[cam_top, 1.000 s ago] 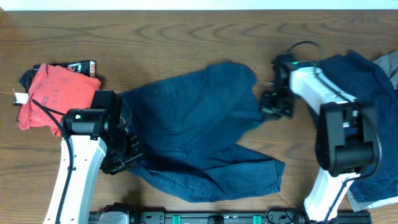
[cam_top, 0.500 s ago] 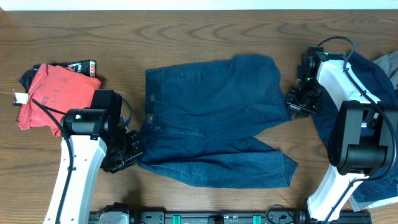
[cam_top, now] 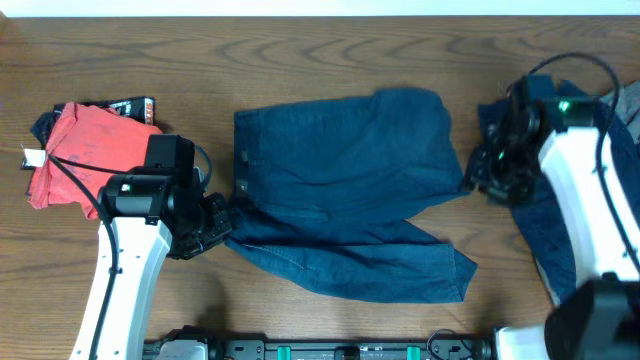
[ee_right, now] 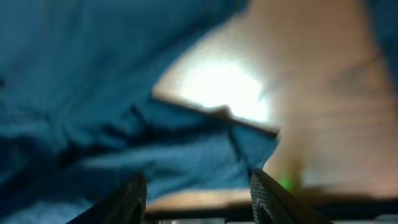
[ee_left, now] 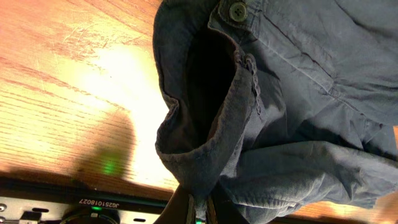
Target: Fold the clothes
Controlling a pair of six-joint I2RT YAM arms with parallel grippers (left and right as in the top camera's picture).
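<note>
The waistband's far corner (cam_top: 240, 117) is outward of my left gripper, so my gripper should next lift the pinched near corner outward over the still spread shorts and release it there.
A pair of navy shorts (cam_top: 340, 190), one of the clothes, lies spread across the middle of the table, waistband at the left and legs pointing right. My left gripper (cam_top: 214, 226) is shut on the waistband's near corner; the left wrist view shows the hem (ee_left: 205, 155) pinched between the fingers of that gripper (ee_left: 200, 210), below a button (ee_left: 237, 10). My right gripper (cam_top: 492, 172) hovers just right of the shorts' upper leg, apart from it. In the blurred right wrist view the right gripper (ee_right: 199, 198) stands open, with nothing between its fingers and blue cloth (ee_right: 93, 93) beyond.
A second navy garment (cam_top: 545, 235) lies under the right arm at the right edge, with grey cloth (cam_top: 628, 100) beside it. A red garment (cam_top: 85, 150) on dark items sits at the far left. The arm bases stand along the front edge.
The shorts were pulled out flat. My right gripper opened, let go of the leg edge and drew off to the right. My left gripper shifted slightly up, still holding the waistband.
</note>
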